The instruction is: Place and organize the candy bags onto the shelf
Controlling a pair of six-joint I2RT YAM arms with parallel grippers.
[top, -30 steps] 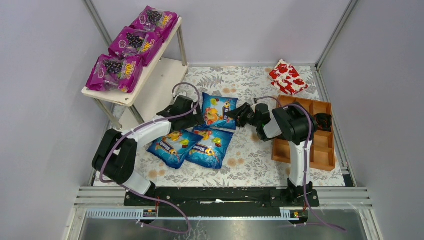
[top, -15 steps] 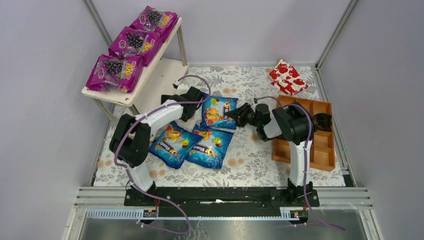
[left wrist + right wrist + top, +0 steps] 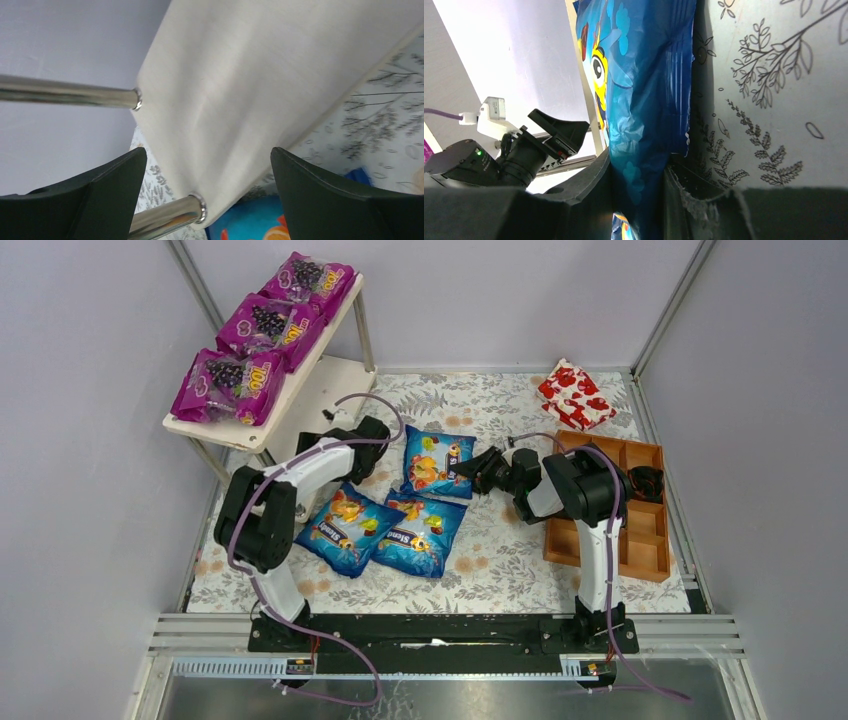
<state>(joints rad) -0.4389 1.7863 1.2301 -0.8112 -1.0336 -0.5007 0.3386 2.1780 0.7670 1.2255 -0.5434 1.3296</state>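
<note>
My right gripper holds the blue bag and will go up and outward toward the shelf (image 3: 340, 315). It will then let go of the bag on the lower board's far end (image 3: 336, 388), because that spot is bare.
The shelf (image 3: 340, 315) stands at the back left with three purple candy bags (image 3: 262, 328) in a row on its top board. Its lower board (image 3: 325, 390) is bare and fills the left wrist view (image 3: 250, 75). Three blue candy bags lie on the floral mat: one at the middle (image 3: 437, 462) and two nearer (image 3: 345, 523) (image 3: 420, 533). My left gripper (image 3: 322, 443) is open and empty (image 3: 207, 150), at the near edge of the lower board. My right gripper (image 3: 470, 468) is shut on the right edge of the middle blue bag (image 3: 644, 75), with the bag's edge pinched between its fingers (image 3: 639, 170).
A red-and-white patterned package (image 3: 577, 395) lies at the back right. A brown compartment tray (image 3: 640, 510) sits at the right beside the right arm. The shelf's silver legs (image 3: 65, 95) (image 3: 165, 215) are close to my left fingers. Grey walls enclose the mat.
My left gripper has drawn away from the middle blue bag and swung left to the shelf's lower board. The right gripper has kept its grip on the bag and stayed put.
</note>
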